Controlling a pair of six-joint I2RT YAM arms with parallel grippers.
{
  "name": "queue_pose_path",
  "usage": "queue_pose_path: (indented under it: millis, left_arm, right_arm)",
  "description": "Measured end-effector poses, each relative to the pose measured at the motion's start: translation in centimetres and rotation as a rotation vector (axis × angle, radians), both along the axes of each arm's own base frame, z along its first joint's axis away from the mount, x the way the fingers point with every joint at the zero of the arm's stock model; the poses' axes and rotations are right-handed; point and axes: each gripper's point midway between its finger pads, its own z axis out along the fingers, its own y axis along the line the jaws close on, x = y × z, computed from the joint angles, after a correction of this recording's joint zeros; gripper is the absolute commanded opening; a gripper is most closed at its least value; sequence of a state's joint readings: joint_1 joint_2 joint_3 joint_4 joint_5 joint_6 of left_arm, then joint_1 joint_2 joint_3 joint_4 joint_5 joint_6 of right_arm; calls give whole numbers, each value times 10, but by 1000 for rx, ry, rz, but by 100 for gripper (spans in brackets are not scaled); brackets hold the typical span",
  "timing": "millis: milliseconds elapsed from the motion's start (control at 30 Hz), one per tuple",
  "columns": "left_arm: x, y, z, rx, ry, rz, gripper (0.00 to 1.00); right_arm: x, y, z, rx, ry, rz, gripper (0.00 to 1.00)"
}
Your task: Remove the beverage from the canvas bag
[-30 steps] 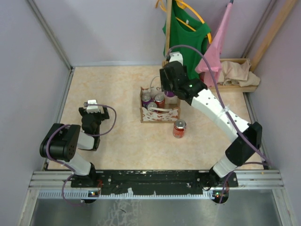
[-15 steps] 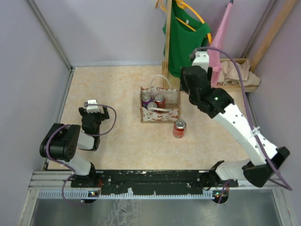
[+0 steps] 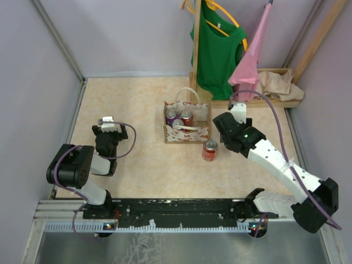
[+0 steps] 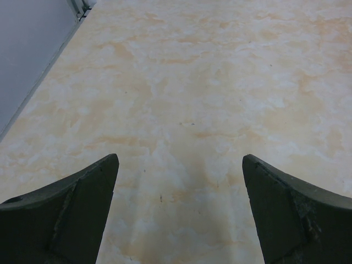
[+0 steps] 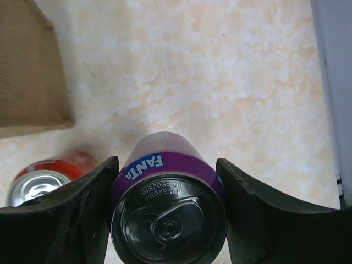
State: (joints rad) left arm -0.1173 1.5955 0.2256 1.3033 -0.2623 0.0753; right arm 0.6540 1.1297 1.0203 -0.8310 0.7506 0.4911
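Note:
The purple Fanta can (image 5: 170, 203) in my right gripper still hangs above the table, so my right gripper should next go down toward the bare table beside the standing red can.
The canvas bag (image 3: 187, 134), cream with red print and white loop handles, stands mid-table with cans in it: a purple one (image 3: 171, 115) and a red one (image 3: 187, 116) show. My right gripper (image 5: 168, 181) is shut on a purple Fanta can (image 5: 170, 203), held upright just above the table, right of the bag. In the top view that gripper (image 3: 224, 137) hides its can. A red can (image 3: 209, 149) stands outside the bag, just left of the held one; it also shows in the right wrist view (image 5: 47, 179). My left gripper (image 4: 179, 187) is open over bare table.
A wooden rack base (image 3: 275, 102) with a beige cloth (image 3: 278, 83) lies at the back right, and a green shirt (image 3: 217, 52) and a pink garment (image 3: 250, 60) hang above it. The bag's wall (image 5: 30, 71) is close on the held can's left. Walls enclose the table.
My right arm has swung from over the bag to the right and down toward the near side, carrying the purple can to beside the red can. The left arm has not moved.

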Motion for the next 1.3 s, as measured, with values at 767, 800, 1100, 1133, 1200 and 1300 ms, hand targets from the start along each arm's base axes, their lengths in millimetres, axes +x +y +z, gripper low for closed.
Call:
queue_pose_path:
  millis: [767, 800, 1100, 1133, 1200, 1300]
  left_arm:
    - [0, 0, 0, 0, 0, 0, 100]
    - [0, 0, 0, 0, 0, 0, 100]
    - [0, 0, 0, 0, 0, 0, 100]
    - [0, 0, 0, 0, 0, 0, 100]
    - [0, 0, 0, 0, 0, 0, 100]
    - [0, 0, 0, 0, 0, 0, 100]
  right_arm:
    - [-9, 5, -85, 176, 69, -49, 9]
    - [-9, 6, -85, 177, 70, -50, 10]
    - [-10, 6, -102, 165, 98, -57, 34]
    - [-10, 5, -104, 161, 103, -57, 45]
    - [-11, 5, -107, 157, 111, -58, 71]
    - [-11, 5, -108, 155, 114, -59, 93]
